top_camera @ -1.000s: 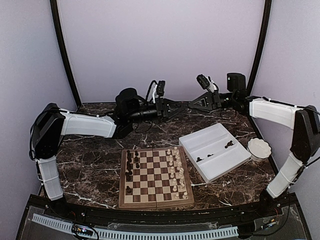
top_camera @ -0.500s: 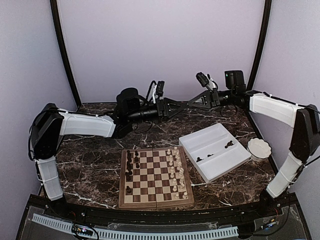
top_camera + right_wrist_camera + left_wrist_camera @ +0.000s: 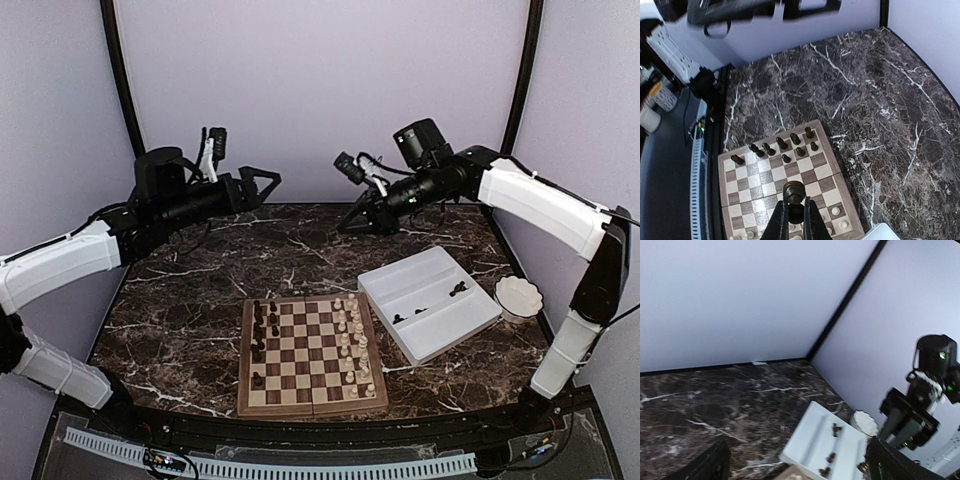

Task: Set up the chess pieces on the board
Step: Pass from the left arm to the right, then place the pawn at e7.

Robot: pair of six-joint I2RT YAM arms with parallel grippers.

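Note:
Next, my right gripper moves down and back to the board's empty square beside the inner dark chess pieces, as that square lies below, to its left in the top view.
The board (image 3: 312,398) lies at the near middle of the table, with several dark chess pieces (image 3: 262,325) along its left side and cream pieces (image 3: 352,340) along its right. My right gripper (image 3: 348,224) hangs high over the back of the table, shut on one dark chess piece (image 3: 794,190). In the right wrist view that gripper (image 3: 795,206) is above the board (image 3: 832,150), whose dark pieces (image 3: 771,149) stand beyond it. My left gripper (image 3: 268,180) is raised at the back left, open and empty. Its fingers (image 3: 715,465) are spread wide.
A white divided tray (image 3: 470,322) sits right of the board with a few dark pieces (image 3: 458,289) in it. In the left wrist view this tray (image 3: 810,440) lies below. A small white bowl (image 3: 519,296) stands at the far right edge.
The two grippers met tip to tip at the back middle. The right one shut on the dark piece, the left one opened and drew back left, and the right arm swung left.

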